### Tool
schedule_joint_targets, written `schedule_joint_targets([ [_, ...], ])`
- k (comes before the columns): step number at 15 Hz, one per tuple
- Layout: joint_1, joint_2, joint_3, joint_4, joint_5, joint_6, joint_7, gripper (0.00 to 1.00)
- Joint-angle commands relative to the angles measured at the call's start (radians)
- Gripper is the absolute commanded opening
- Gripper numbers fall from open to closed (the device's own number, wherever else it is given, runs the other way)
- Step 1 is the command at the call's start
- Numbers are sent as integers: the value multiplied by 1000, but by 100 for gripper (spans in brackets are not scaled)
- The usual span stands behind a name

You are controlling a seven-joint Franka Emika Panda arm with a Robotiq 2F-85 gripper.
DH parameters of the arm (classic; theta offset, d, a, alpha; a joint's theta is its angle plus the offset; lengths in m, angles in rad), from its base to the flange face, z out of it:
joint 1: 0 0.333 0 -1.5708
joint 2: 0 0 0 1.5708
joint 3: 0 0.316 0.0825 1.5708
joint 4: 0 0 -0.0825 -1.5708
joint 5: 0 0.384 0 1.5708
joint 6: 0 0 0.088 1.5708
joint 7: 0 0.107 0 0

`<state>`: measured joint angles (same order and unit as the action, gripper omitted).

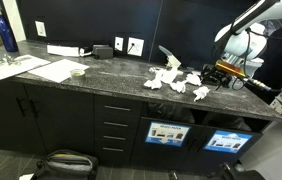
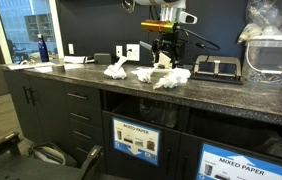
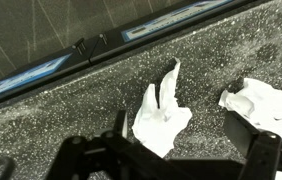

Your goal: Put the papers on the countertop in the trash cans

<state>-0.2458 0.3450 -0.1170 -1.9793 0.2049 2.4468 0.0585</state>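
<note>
I will next lower my gripper onto the thick end of the twisted paper wad (image 1: 202, 91) (image 3: 159, 127) and close it, because that wad already shows between its open fingers.
Several crumpled white papers (image 1: 176, 80) lie in a cluster on the dark speckled countertop (image 1: 101, 75), and show in both exterior views (image 2: 171, 77). My gripper (image 1: 213, 72) hangs just above the countertop at the cluster's edge (image 2: 164, 55). In the wrist view it is open (image 3: 186, 135), with one twisted paper wad (image 3: 161, 115) between the fingers, nearer the left one and not gripped. A second wad (image 3: 266, 105) lies by the right finger. Two black trash cans with blue labels (image 1: 166, 131) (image 1: 226, 141) sit under the counter (image 2: 136, 140) (image 2: 246, 165).
Flat white sheets (image 1: 26, 68), a blue bottle (image 1: 8, 30) and a white power strip (image 1: 66, 50) are at the counter's far end. A black desk tool (image 2: 216, 68) and a clear plastic container (image 2: 271, 55) stand beside the arm. A bag (image 1: 66, 165) lies on the floor.
</note>
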Motion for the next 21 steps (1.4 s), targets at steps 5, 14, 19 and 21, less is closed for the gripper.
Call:
schedule_joint_targets([
  [5,85,218,-56,156,-56,94,238,100],
  [14,219,363,-213,250,-200,154,480,51],
  [19,269,336,-240,211,-258,90,488,15],
  [21,259,299,-210,167,-265,78,436,8],
])
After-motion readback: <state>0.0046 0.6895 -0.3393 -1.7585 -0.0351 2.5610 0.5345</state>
